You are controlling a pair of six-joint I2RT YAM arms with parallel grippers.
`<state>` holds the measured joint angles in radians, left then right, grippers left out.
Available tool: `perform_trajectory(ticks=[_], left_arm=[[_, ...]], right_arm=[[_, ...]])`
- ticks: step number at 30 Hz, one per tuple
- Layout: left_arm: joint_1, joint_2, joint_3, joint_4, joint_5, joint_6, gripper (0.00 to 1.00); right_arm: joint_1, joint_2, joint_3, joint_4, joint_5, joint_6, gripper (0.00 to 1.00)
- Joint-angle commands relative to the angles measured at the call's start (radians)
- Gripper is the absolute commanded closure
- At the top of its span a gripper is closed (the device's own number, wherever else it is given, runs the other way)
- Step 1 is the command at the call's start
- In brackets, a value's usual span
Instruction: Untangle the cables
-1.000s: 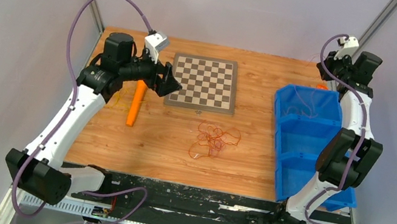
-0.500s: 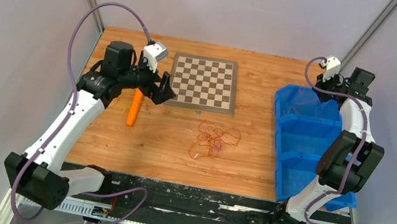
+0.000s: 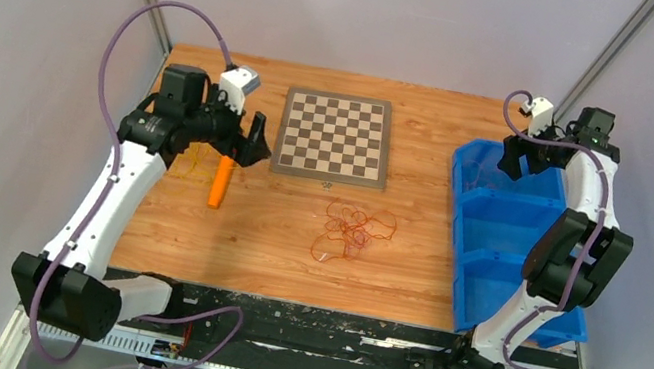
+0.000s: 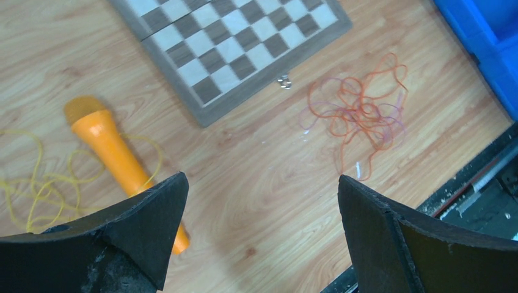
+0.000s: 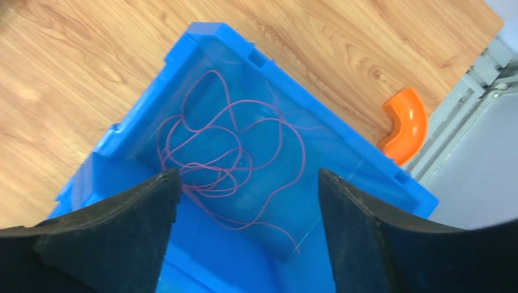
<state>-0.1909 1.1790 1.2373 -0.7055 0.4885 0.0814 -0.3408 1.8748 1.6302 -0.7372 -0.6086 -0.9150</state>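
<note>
My left gripper will next travel left in the top view, past the orange cylinder [image 4: 109, 145], and down onto the yellow cable's loops, because they lie tangled together.
A tangle of reddish-orange cables [image 3: 355, 229] lies in small loops on the wood in front of the chessboard, and shows in the left wrist view as the same tangle [image 4: 358, 113]. Yellow cables [image 4: 38, 184] loop beside the orange cylinder [image 4: 109, 145]. A thin purple cable [image 5: 227, 160] lies loose on the floor of the blue bin's far compartment [image 5: 244, 54]. My left gripper [image 3: 258, 143] hangs open above the wood near the cylinder, nothing between its fingers [image 4: 153, 213]. My right gripper [image 3: 513, 162] hovers open over that far compartment, empty.
A chessboard [image 3: 335, 135] lies at the back centre. The blue bin row [image 3: 463, 231] runs along the right edge. An orange pipe elbow [image 5: 405, 124] lies behind the bin by the table's metal rail. The orange cylinder [image 3: 221, 180] lies left of centre.
The right gripper has come forward and down over the far bin compartment and has opened. The left arm has drawn back to the left, its gripper still open.
</note>
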Motion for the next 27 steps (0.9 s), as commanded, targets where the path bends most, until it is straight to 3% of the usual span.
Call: perform_trajectory(ticks=[1, 6, 12, 18, 23, 27], left_arm=[[0.132, 0.03, 0.079, -0.097, 0.034, -0.005, 0.0], [0.402, 0.131, 0.12, -0.222, 0.069, 0.091, 0.0], [0.598, 0.336, 0.124, -0.244, -0.087, 0.274, 0.0], [0.665, 0.546, 0.137, -0.327, -0.145, 0.487, 0.0], [0.678, 0.562, 0.063, -0.208, -0.142, 0.595, 0.0], [0.676, 0.644, 0.101, -0.15, -0.135, 0.611, 0.0]], right_arm=[[0.002, -0.09, 0.067, -0.114, -0.072, 0.029, 0.15], [0.08, -0.173, 0.087, -0.138, -0.118, 0.196, 0.01], [0.277, -0.263, 0.017, -0.133, -0.097, 0.337, 0.0], [0.376, -0.318, -0.051, -0.133, -0.074, 0.376, 0.0], [0.379, -0.342, -0.089, -0.132, -0.058, 0.396, 0.0], [0.387, -0.337, -0.087, -0.135, -0.056, 0.396, 0.0]])
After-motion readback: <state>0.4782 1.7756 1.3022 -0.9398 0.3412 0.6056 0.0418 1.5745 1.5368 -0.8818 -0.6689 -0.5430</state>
